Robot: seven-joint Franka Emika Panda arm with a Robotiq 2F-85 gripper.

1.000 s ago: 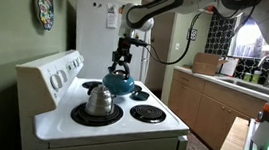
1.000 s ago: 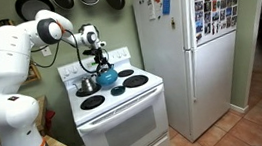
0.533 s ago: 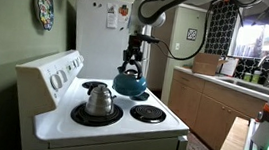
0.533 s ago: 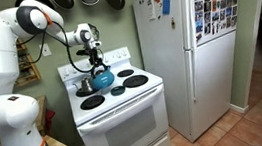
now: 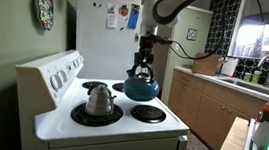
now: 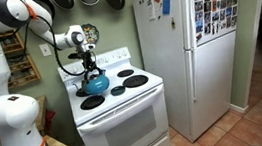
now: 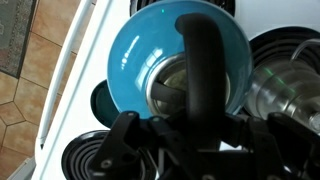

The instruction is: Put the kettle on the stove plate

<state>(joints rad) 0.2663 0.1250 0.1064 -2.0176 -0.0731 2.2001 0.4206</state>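
Note:
The bare coil stove plate [image 5: 148,114] is below and back from my gripper, so next my gripper will move back and down to release the kettle on it.
My gripper [image 5: 144,58] [image 6: 90,66] is shut on the dark arched handle of the teal-blue kettle [image 5: 141,87] [image 6: 96,84] and holds it in the air above the white stove. The round black coil stove plate [image 5: 148,114] [image 6: 93,102] lies just below and in front of the hanging kettle, with nothing on it. In the wrist view the gripper [image 7: 198,122] clamps the handle over the teal kettle body [image 7: 135,55], and part of a coil burner [image 7: 85,160] shows at the lower left.
A shiny silver kettle [image 5: 99,99] [image 7: 285,95] stands on the wider coil burner [image 5: 97,115] beside the control panel. A small dark round thing [image 6: 117,90] lies mid-stove. Other burners [image 6: 135,82] are bare. A white fridge [image 6: 184,56] stands beside the stove.
The gripper has carried the teal kettle, lifted, away from the middle back of the stove toward the front burner beside the silver kettle. The silver kettle has not moved.

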